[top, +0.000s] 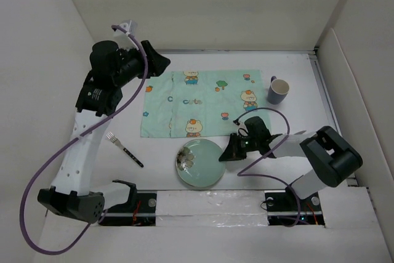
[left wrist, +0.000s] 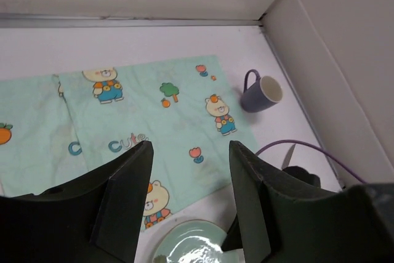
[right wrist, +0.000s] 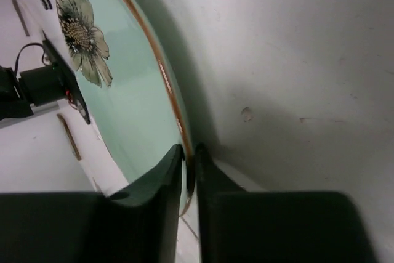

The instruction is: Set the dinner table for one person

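The empty middle of the mat is outward, so I need to lift the plate (top: 199, 164) with my right gripper next, carry it outward and lower it there to let go of the plate's rim.
On the white dinner table (top: 184, 63) lies a mint-green cartoon-print mat (top: 203, 103). A pale green plate (top: 199, 164) with a flower print and a brown rim sits on the bare tabletop just in front of the mat. My right gripper (top: 225, 154) is low at the plate's right edge. In the right wrist view it (right wrist: 191, 152) is shut on the plate's rim (right wrist: 175, 112). My left gripper (top: 161, 60) hangs high over the mat's far left corner. It (left wrist: 191, 147) is open, with the mat (left wrist: 154, 109), plate and mug (left wrist: 191, 247) below it.
A black-handled fork (top: 123, 148) lies on the table left of the plate. A purple mug (top: 278, 90) stands right of the mat, also shown in the left wrist view (left wrist: 261, 93). White panels wall in the table on the left, back and right.
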Robot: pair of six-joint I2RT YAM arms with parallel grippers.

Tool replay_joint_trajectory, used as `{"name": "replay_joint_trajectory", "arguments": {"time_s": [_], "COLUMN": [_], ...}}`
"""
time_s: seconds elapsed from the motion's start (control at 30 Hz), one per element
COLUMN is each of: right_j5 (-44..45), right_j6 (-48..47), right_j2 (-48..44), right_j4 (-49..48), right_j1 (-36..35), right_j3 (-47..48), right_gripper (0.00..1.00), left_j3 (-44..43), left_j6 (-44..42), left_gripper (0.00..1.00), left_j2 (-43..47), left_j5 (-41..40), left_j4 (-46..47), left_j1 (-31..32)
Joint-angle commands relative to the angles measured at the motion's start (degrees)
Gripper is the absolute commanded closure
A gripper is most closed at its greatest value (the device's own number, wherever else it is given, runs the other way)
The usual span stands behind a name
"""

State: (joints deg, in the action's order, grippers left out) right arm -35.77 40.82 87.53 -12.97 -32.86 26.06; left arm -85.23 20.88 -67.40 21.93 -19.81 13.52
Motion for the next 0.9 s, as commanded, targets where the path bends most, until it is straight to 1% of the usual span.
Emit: {"name": "replay_joint_trajectory", "arguments": {"time_s": [0.0, 0.07, 0.1, 0.13, 0.17, 0.2, 0.23, 0.27, 0.3, 0.33, 0.4, 0.47, 0.5, 0.53, 0.57, 0.6, 0.63, 0.67, 0.7, 0.73, 0.77, 0.8, 0.83, 0.87], "right_j5": [1.32, -0.35, -0.96, -1.84, -2.28, -2.72, -3.08, -3.08, -2.3, -2.03, -1.85, 2.35, 3.59, 5.52, 5.53, 5.88, 6.67, 7.55, 8.25, 8.78, 8.87, 8.79, 9.31, 9.49], "right_j6": [-1.44, -1.79, -2.14, -2.41, -3.02, -3.02, -3.11, -3.03, -3.11, -2.68, -1.71, -1.7, -1.79, -0.92, -0.92, -0.22, 0.22, 2.23, 3.38, 4.26, 6.18, 6.55, 6.47, 7.08], "right_j2": [0.11, -4.36, -6.3, -10.23, -12.1, -13.77, -15.26, -17.28, -17.91, -18.18, -16.78, -14.41, -10.83, -6.27, -6.23, -1.53, 0.87, 2.81, 6.31, 7.99, 9.66, 11.33, 14.22, 15.21], "right_j4": [-1.1, 0.48, 4.06, 6.18, 8.47, 12.4, 14.53, 16.12, 18.05, 17.98, 15.19, 14.21, 13.59, 11.33, 10.69, 9.99, 9.46, 8.59, 7.88, 7.35, 7.52, 8.57, 9.62, 10.42], "right_j1": [1.57, 2.28, 2.89, 2.89, 3.41, 3.42, 3.42, 4.2, 5.51, 6.31, 8.86, 9.4, 9.92, 11.4, 11.42, 11.94, 12.81, 12.82, 13.52, 14.13, 14.14, 14.14, 14.14, 14.14], "right_j3": [-1.19, -0.93, 0.64, 1.79, 3.28, 6.6, 8.63, 10.57, 13.98, 15.41, 18.04, 23.22, 24.9, 30.48, 30.54, 32.28, 34.12, 37.53, 38.96, 40.45, 42.03, 45.88, 47.57, 48.72], "right_gripper": [1.0, 1.0, 1.0, 1.0, 1.0, 1.0, 1.0, 1.0, 1.0, 1.0, 1.0, 1.0, 1.0, 1.0, 1.0, 1.0, 1.0, 1.0, 1.0, 1.0, 1.0, 1.0, 1.0, 1.0], "left_j3": [-0.73, -0.2, 0.24, 0.76, 1.55, 1.3, -0.27, -2.11, -3.44, -3.19, -4.32, -4.16, -2.59, -1.88, -1.87, -2.04, -2.83, -3.79, -5.19, -5.99, -8.0, -12.55, -13.03, -11.81], "left_j6": [-2.69, -5.83, -6.9, -7.26, -9.44, -9.98, -10.94, -10.95, -10.52, -10.51, -9.64, -9.55, -10.16, -10.68, -10.69, -11.3, -12.09, -14.44, -17.6, -20.5, -19.66, -16.96, -12.14, -10.88], "left_gripper": [0.5, 0.5, 0.49, 0.48, 0.46, 0.45, 0.44, 0.44, 0.44, 0.43, 0.42, 0.42, 0.43, 0.43, 0.43, 0.43, 0.43, 0.41, 0.4, 0.38, 0.38, 0.38, 0.39, 0.39], "left_j2": [2.44, 2.36, 2.62, 2.97, 3.41, 1.93, 0.44, -0.97, -1.16, -0.72, -2.29, -4.31, -5.19, -5.55, -5.64, -5.73, -6.43, -8.61, -10.63, -12.57, -14.76, -16.78, -16.46, -13.32], "left_j5": [-2.42, -5.39, -10.37, -15.12, -19.08, -24.43, -28.66, -30.27, -30.2, -28.28, -24.32, -22.73, -22.72, -25.16, -25.19, -25.62, -27.63, -35.56, -53.22, -57.49, -58.66, -52.84, -47.3, -42.11], "left_j4": [0.2, -1.01, -2.67, -2.43, -1.81, -1.72, -3.63, -5.22, -4.71, -2.88, -2.33, -3.21, -2.26, -1.55, -0.94, -0.15, -0.14, 0.12, 1.08, 1.61, -1.25, -2.5, -1.9, 3.93], "left_j1": [0.19, 0.19, 0.89, 3.51, 6.58, 11.74, 13.53, 13.55, 13.55, 13.55, 13.55, 13.55, 13.55, 13.55, 13.55, 13.55, 14.51, 25.13, 31.68, 36.1, 37.62, 34.76, 32.21, 29.84]}}
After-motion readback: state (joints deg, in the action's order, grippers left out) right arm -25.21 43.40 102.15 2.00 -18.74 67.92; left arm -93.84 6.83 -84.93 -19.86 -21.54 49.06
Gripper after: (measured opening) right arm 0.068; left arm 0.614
